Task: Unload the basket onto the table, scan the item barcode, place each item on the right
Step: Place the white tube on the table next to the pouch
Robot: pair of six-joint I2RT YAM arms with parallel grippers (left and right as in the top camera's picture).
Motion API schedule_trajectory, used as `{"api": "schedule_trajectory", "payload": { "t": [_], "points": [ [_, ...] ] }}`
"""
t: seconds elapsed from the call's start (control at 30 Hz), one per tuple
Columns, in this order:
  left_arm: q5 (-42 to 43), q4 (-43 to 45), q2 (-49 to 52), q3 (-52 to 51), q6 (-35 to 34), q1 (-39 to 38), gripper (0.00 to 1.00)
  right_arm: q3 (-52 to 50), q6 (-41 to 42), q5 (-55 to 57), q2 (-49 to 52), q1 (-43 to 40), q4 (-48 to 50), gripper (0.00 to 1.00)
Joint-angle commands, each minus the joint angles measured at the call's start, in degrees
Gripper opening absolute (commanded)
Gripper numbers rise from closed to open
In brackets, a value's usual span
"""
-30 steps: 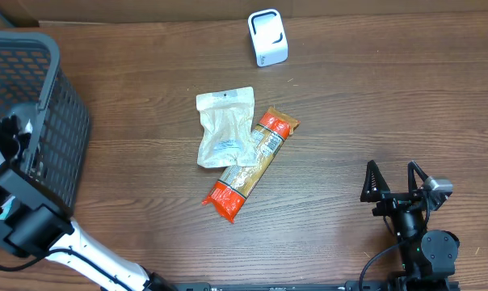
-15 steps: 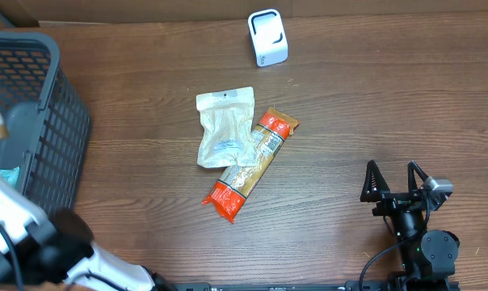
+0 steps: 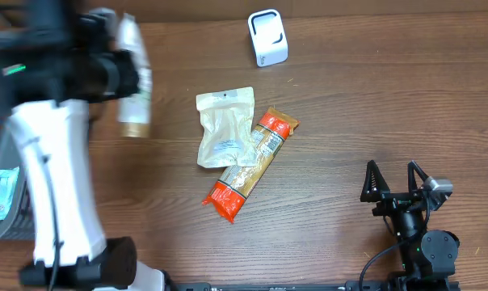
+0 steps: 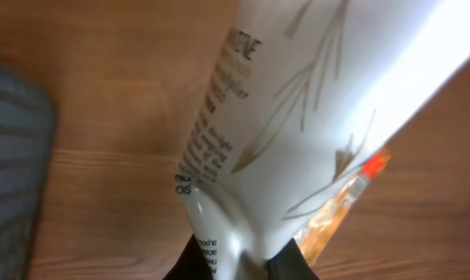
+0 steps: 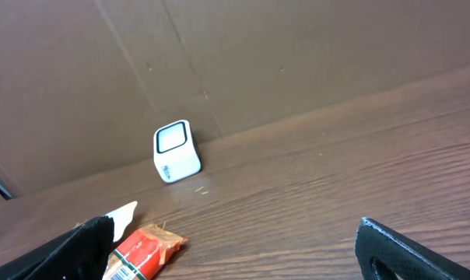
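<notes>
I will next lower my left gripper's white tube toward the pale pouch, beside its edge facing the basket, where the table is empty.
A white tube (image 3: 136,73) with a tan cap hangs in the air left of the table's middle, with my left gripper (image 3: 121,71) shut on it. In the left wrist view the tube (image 4: 297,117) fills most of the frame, printed text along its side, and its middle sits pinched between the dark jaws of that gripper (image 4: 236,263). The white barcode scanner (image 3: 267,37) stands at the far edge and shows in the right wrist view too, the scanner (image 5: 176,151) against the cardboard wall. My right gripper (image 3: 397,182) rests open at the near right, nothing between its fingers.
A pale pouch (image 3: 224,128) and a long orange packet (image 3: 250,166) lie overlapping mid-table. The dark mesh basket (image 4: 13,171) stands at the left edge, largely hidden behind my left arm, with a light blue packet (image 3: 0,194) showing there. A cardboard wall (image 5: 258,62) closes the far side.
My left arm has come up from the basket and swung right and toward the far side, carrying the white tube over the table. The right arm has not moved.
</notes>
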Motion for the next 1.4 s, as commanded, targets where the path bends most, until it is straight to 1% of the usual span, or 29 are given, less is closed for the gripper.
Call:
{"api": "schedule_trajectory", "payload": {
  "t": [0.0, 0.07, 0.1, 0.23, 0.3, 0.47, 0.5, 0.53, 0.57, 0.6, 0.63, 0.7, 0.77, 0.83, 1.03, 1.07, 1.2, 1.27, 1.37],
  "points": [
    [-9.4, 7.5, 0.8, -13.6, -7.9, -7.9, 0.04, -0.6, 0.2, -0.1, -0.5, 0.3, 0.2, 1.0],
    [-9.2, 14.1, 0.8, -22.0, -11.5, -10.4, 0.04, -0.6, 0.2, -0.1, -0.5, 0.3, 0.2, 1.0],
    [-9.1, 19.9, 0.8, -29.1, -14.3, -11.8, 0.04, -0.6, 0.2, -0.1, -0.5, 0.3, 0.2, 1.0],
    [-8.8, 32.4, 0.8, -42.7, -16.4, -14.0, 0.04, -0.6, 0.2, -0.1, -0.5, 0.3, 0.2, 1.0],
    [-8.8, 37.6, 0.8, -48.2, -17.6, -14.8, 0.04, -0.6, 0.2, -0.1, -0.5, 0.3, 0.2, 1.0],
    [-8.8, 48.1, 0.8, -57.6, -18.8, -15.5, 0.05, -0.6, 0.2, -0.1, -0.5, 0.3, 0.2, 1.0],
    [-8.8, 49.4, 0.8, -58.6, -18.8, -15.5, 0.12, -0.6, 0.2, -0.1, -0.5, 0.3, 0.2, 1.0],
    [-8.8, 51.0, 0.8, -60.0, -18.8, -15.5, 0.47, -0.6, 0.2, -0.1, -0.5, 0.3, 0.2, 1.0],
    [-8.8, 51.2, 0.8, -60.2, -18.8, -15.5, 0.72, -0.6, 0.2, -0.1, -0.5, 0.3, 0.2, 1.0],
    [-8.8, 51.2, 0.8, -60.2, -18.8, -15.5, 0.91, -0.6, 0.2, -0.1, -0.5, 0.3, 0.2, 1.0],
    [-8.9, 51.1, 0.8, -60.0, -18.7, -15.5, 1.0, -0.6, 0.2, -0.1, -0.5, 0.3, 0.2, 1.0],
    [-8.8, 50.6, 0.8, -58.6, -17.4, -15.3, 1.0, -0.6, 0.2, -0.1, -0.5, 0.3, 0.2, 1.0],
    [-8.8, 48.0, 0.2, -55.6, -16.5, -14.8, 1.0, -0.6, 0.2, -0.1, -0.5, 0.3, 0.2, 1.0],
    [-8.9, 43.5, -0.8, -50.8, -15.6, -14.0, 1.0, -0.6, 0.2, -0.1, -0.5, 0.3, 0.2, 1.0],
    [-9.3, 26.3, -4.1, -26.8, -9.7, -8.4, 0.99, -0.6, 0.2, -0.1, -0.5, 0.3, 0.2, 1.0],
    [-9.4, 22.1, -4.6, -18.4, -8.0, -5.5, 1.0, -0.6, 0.2, -0.1, -0.5, 0.3, 0.2, 1.0],
    [-9.5, 14.0, -4.8, -2.9, -4.5, 2.8, 1.0, -0.6, 0.2, -0.1, -0.5, 0.3, 0.2, 1.0],
    [-9.6, 11.0, -4.8, 1.6, -3.9, 7.7, 0.99, -0.6, 0.2, -0.1, -0.5, 0.3, 0.2, 1.0],
    [-12.7, 6.8, -4.8, 5.5, -5.1, 17.5, 1.0, -0.6, 0.2, -0.1, -0.5, 0.3, 0.2, 1.0]
  ]
}}
